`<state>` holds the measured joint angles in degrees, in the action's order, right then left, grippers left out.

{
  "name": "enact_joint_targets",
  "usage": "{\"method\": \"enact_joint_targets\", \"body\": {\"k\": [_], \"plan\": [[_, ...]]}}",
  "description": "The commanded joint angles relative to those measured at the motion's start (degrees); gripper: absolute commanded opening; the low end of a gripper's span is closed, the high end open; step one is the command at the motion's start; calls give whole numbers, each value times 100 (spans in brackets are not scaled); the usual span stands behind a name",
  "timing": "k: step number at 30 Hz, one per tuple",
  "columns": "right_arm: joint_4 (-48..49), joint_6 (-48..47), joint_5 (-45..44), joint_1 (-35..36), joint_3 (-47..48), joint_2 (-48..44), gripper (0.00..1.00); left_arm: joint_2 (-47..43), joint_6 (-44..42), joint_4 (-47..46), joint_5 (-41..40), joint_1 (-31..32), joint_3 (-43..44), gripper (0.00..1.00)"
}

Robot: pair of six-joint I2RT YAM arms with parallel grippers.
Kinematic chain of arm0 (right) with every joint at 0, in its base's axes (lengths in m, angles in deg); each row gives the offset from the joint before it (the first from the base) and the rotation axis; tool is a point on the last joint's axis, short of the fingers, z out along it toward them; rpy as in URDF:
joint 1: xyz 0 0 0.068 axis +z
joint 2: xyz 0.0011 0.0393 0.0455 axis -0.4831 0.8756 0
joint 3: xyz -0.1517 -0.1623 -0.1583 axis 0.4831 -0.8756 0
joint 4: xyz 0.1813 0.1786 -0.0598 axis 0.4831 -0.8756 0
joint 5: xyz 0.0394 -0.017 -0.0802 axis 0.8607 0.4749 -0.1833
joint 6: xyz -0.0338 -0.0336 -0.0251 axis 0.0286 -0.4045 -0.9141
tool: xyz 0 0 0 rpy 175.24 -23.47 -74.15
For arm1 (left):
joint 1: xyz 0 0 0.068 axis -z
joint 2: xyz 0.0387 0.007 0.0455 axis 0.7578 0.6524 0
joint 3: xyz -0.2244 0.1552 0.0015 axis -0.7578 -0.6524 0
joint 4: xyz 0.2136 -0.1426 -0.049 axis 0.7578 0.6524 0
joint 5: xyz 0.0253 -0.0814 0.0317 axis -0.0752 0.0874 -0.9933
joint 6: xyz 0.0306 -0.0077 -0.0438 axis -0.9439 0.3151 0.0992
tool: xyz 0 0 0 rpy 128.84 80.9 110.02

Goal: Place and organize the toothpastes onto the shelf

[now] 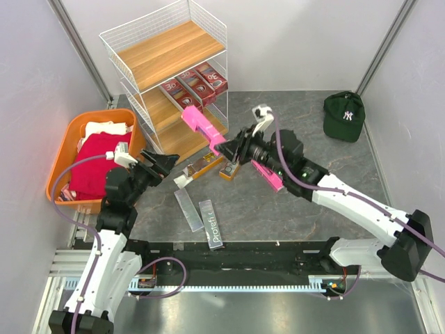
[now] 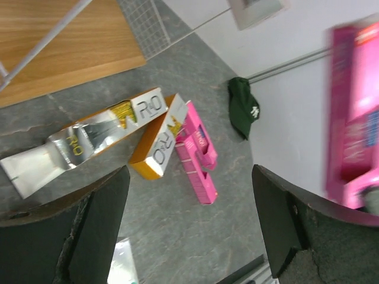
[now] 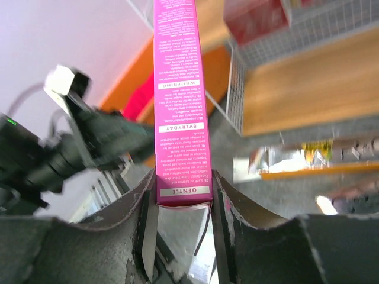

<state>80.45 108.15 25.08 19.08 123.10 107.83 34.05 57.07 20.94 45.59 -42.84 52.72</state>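
I need to raise my right gripper outward next and let go of the pink box on the top board's end nearest the cap (image 1: 204, 40), because that end of the board is above my right gripper and farther outward.
My right gripper (image 1: 226, 146) is shut on one end of a hot pink toothpaste box (image 1: 201, 127), held in the air in front of the white wire shelf (image 1: 167, 76); the box's far end points at the lower boards. In the right wrist view the box (image 3: 177, 89) stands between my fingers (image 3: 145, 219). Three dark red boxes (image 1: 195, 85) lie on the middle board. My left gripper (image 1: 167, 163) is open and empty, above the table near two gold boxes (image 2: 89, 136) (image 2: 163, 145) and pink boxes (image 2: 198, 160).
Two silver-grey boxes (image 1: 188, 209) (image 1: 212, 224) lie near the table's front edge. Another pink box (image 1: 271, 177) lies under my right arm. An orange basket (image 1: 69, 146) with red and white cloths stands on the left. A green cap (image 1: 344, 116) lies at the back right.
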Motion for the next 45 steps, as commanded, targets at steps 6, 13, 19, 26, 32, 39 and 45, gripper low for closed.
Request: {"method": "enact_joint_targets", "body": {"k": [6, 13, 19, 26, 32, 39, 45], "plan": [[598, 358, 1303, -893, 1602, 758, 36, 61, -614, 541, -228, -46, 58, 91], [1222, 1168, 1971, -1570, 2463, 1698, 36, 44, -729, 655, -290, -46, 31, 91], [845, 1379, 2200, -1931, 3911, 2638, 36, 44, -781, 716, -308, -37, -4, 91], [792, 1739, 2604, -2151, 4776, 3238, 35, -62, -790, 787, -299, -46, -57, 91], [748, 1731, 2543, -2230, 4802, 3255, 35, -53, -808, 805, -334, -46, -65, 91], [-94, 1705, 2499, -2406, 6434, 4106, 36, -9, -817, 840, -290, -46, -92, 91], [-570, 1687, 2148, -2423, 7140, 4617, 38, 0, -790, 848, -255, -46, -144, 91]]}}
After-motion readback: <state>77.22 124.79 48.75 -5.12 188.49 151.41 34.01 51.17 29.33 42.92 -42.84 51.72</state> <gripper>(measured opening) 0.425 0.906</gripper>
